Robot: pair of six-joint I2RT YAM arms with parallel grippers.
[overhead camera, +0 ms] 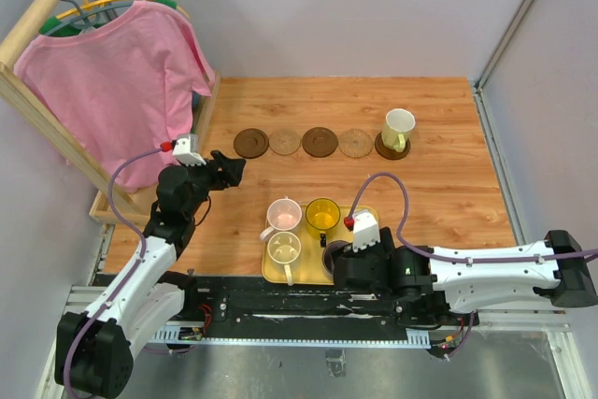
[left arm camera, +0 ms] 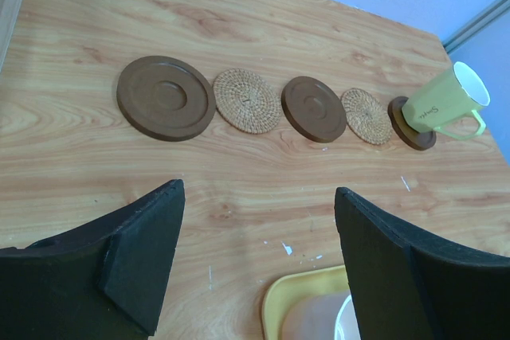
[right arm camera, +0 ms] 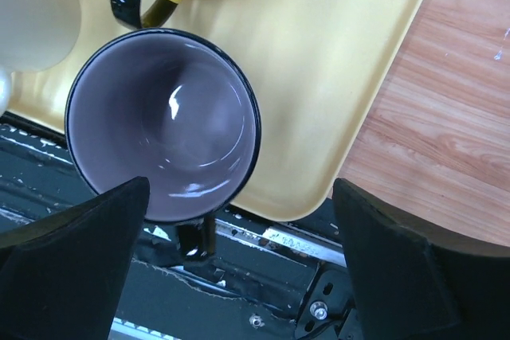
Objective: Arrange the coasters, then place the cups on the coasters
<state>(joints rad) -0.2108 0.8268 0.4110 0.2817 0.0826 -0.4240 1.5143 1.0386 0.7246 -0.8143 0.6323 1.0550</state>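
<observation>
The robot's right gripper should next move down, easing toward the left in the wrist view, and close around the grey-purple cup's black handle [right arm camera: 196, 238].
Five coasters lie in a row across the table: dark brown [overhead camera: 250, 143] [left arm camera: 166, 97], tan [overhead camera: 285, 142] [left arm camera: 248, 99], dark brown [overhead camera: 320, 141] [left arm camera: 313, 108], tan [overhead camera: 356, 143] [left arm camera: 366, 115], and a dark one [left arm camera: 408, 129] under a pale green cup [overhead camera: 398, 128] [left arm camera: 442, 101]. The yellow tray [overhead camera: 308, 270] [right arm camera: 335, 77] holds a pink cup [overhead camera: 284, 215], a yellow cup [overhead camera: 322, 216] and a cream cup [overhead camera: 283, 249]. It also holds a grey-purple cup [right arm camera: 163, 125]. My right gripper [right arm camera: 241, 189] hangs open over that cup's near rim. The left gripper [left arm camera: 259, 190] is open and empty over bare wood left of the tray.
A pink shirt [overhead camera: 112, 81] hangs on a wooden rack along the left side, its base [overhead camera: 103, 207] close to my left arm. The tray's near edge sits against the metal rail [right arm camera: 303, 240] at the table front. Walls close the back and right.
</observation>
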